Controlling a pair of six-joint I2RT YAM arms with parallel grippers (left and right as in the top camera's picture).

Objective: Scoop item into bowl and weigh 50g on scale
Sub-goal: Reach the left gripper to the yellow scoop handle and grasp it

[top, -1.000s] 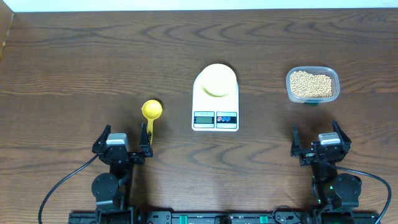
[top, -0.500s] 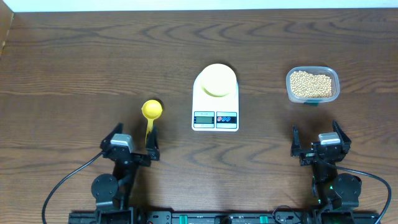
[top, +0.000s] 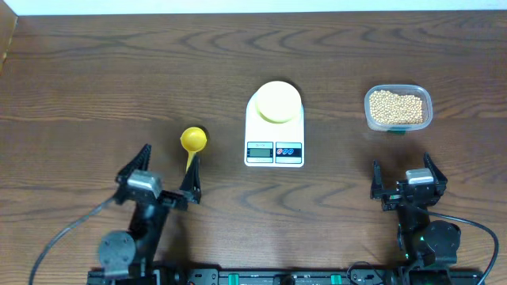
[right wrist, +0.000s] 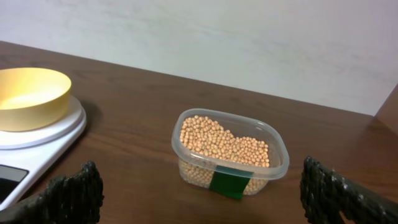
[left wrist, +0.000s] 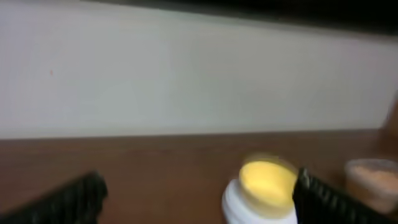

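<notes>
I will next reach outward with my left gripper and tilt its fingers down from the wall, then lower it to the handle's neck [top: 191, 157] on the scoop.
The beige beans [top: 398, 107] fill a clear plastic tub [top: 398, 124] at the right; they also show in the right wrist view [right wrist: 224, 142]. The pale yellow bowl [top: 276, 102] sits on the white scale [top: 274, 150] in the middle; it shows in the left wrist view [left wrist: 267, 180], blurred, and in the right wrist view [right wrist: 28, 96]. A bright yellow scoop [top: 192, 141] lies left of the scale. My left gripper [top: 166, 170] is open and empty just below the scoop's handle. My right gripper [top: 403, 176] is open and empty, in front of the tub.
The tub has a green label [right wrist: 228, 184] on its near side. The scale's display and buttons [top: 274, 150] face the front edge. A pale wall [right wrist: 249, 37] runs behind the table.
My left gripper has lifted and swung toward the scoop and scale, its fingers spread as wide as before. The right arm has not moved.
</notes>
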